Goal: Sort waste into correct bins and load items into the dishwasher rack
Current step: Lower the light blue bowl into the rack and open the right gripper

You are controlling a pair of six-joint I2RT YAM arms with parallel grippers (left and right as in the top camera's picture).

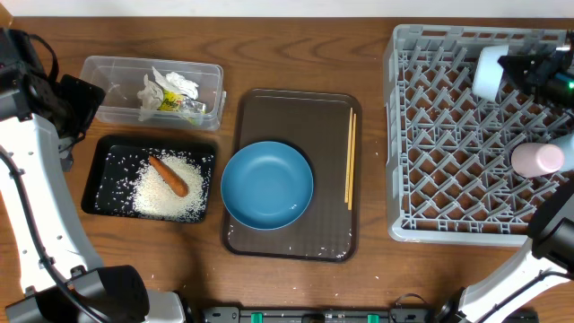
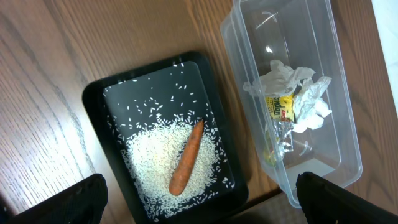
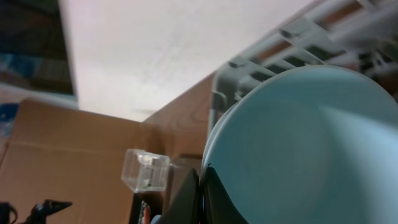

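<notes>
The small pale-blue bowl needs to go down next on edge, with a slight turn, onto empty rack wires, and then the right gripper needs to let go of the bowl's rim.
The rice (image 1: 166, 190) and the orange carrot (image 1: 169, 175) lie in the black tray (image 1: 97, 184). The crumpled wrappers (image 1: 170, 94) lie in the clear tub (image 1: 112, 72). The large dark-blue bowl (image 1: 267, 185) and the chopsticks (image 1: 351, 160) are on the brown serving tray (image 1: 287, 112). My left gripper (image 2: 205, 202) is open and empty at the left ends of the black tray (image 2: 102, 102) and clear tub (image 2: 348, 124), to the left of the carrot (image 2: 186, 158). My right gripper (image 3: 202, 193) is shut on the rim of the small pale-blue bowl (image 3: 298, 149), held over the middle of the rack's far side (image 1: 489, 72). The pink cup (image 1: 538, 159) lies in the grey rack (image 1: 399, 135).
The rack's pegs (image 3: 298, 37) show behind the pale-blue bowl in the right wrist view. Bare wooden table (image 1: 296, 45) runs between the trays and the rack and along the back edge.
</notes>
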